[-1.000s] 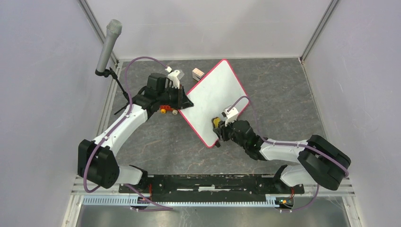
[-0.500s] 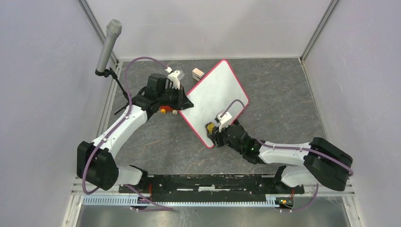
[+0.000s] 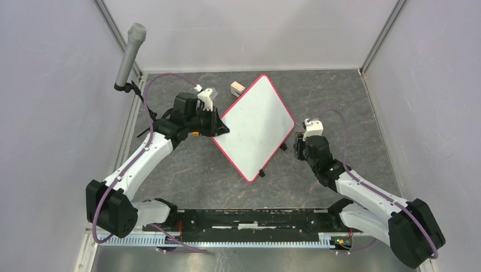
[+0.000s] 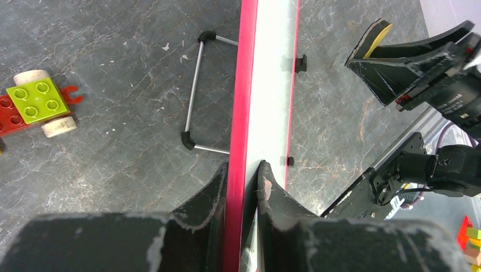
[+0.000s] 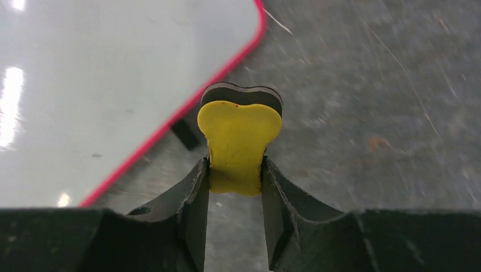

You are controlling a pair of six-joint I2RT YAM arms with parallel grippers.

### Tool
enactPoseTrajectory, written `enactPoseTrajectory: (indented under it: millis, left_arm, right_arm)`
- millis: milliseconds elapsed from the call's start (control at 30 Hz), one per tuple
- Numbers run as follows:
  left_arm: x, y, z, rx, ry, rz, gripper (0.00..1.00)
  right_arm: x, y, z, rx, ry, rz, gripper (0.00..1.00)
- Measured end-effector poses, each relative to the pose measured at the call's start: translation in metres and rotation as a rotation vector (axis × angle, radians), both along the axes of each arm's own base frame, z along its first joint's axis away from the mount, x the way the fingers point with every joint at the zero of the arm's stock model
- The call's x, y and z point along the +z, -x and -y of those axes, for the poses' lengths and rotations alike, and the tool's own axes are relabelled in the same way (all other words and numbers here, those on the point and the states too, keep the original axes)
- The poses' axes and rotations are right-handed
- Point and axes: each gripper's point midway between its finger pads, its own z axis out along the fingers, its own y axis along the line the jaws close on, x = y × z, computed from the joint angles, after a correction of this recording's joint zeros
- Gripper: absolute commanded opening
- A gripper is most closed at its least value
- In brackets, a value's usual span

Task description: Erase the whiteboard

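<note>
The right gripper moves down toward the right in the top view onto the bare grey floor next and releases the eraser (image 5: 239, 136), since the whiteboard looks clean.
The whiteboard (image 3: 255, 124), white with a red-pink rim, lies as a diamond in the middle of the top view. My left gripper (image 3: 219, 130) is shut on its left corner. The left wrist view shows the whiteboard (image 4: 271, 85) edge-on, and my left gripper (image 4: 244, 174) pinches its red rim between both fingers. My right gripper (image 3: 299, 145) is off the board, just past its right corner, shut on a yellow eraser (image 5: 239, 136) with a black backing. The whiteboard (image 5: 113, 68) fills the upper left of the right wrist view, and my right gripper (image 5: 235, 170) hangs over grey floor.
A small pale block (image 3: 237, 87) lies beside the board's upper left edge. A red and green brick toy (image 4: 35, 105) sits left of the board, under my left arm. A wire stand (image 4: 195, 90) sticks out beneath the board. A microphone (image 3: 129, 54) stands at the back left, and walls close in three sides.
My right gripper has carried the eraser off the board's lower right edge, out past its right corner. The board and my left gripper have shifted slightly to the left.
</note>
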Motion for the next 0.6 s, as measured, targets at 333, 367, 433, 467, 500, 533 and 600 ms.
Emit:
enactPoseTrajectory:
  millis: [333,367,433,467,500,533,600]
  left_arm:
    - [-0.004,-0.002,-0.004,0.029,-0.014,-0.009,0.36]
    - [-0.008,-0.003,-0.007,0.045,-0.03,-0.01,0.39]
    - [-0.013,-0.004,-0.013,0.071,-0.054,-0.008,0.44]
    - [-0.015,-0.005,-0.016,0.085,-0.07,-0.001,0.47]
    - [-0.017,-0.005,-0.02,0.094,-0.084,0.004,0.51]
    - [-0.019,-0.005,-0.027,0.116,-0.112,0.014,0.53]
    - [-0.022,-0.002,-0.038,0.153,-0.15,0.026,0.57]
  right_arm:
    - [-0.057,0.029,0.086,-0.261,0.076,-0.269,0.31]
    - [-0.063,0.033,0.091,-0.277,0.08,-0.299,0.31]
    - [-0.072,0.041,0.095,-0.282,0.089,-0.353,0.32]
    - [-0.077,0.045,0.095,-0.275,0.092,-0.379,0.33]
    - [-0.08,0.049,0.092,-0.262,0.088,-0.399,0.4]
    - [-0.08,0.05,0.09,-0.251,0.081,-0.406,0.46]
    - [-0.081,0.051,0.083,-0.218,0.057,-0.417,0.97]
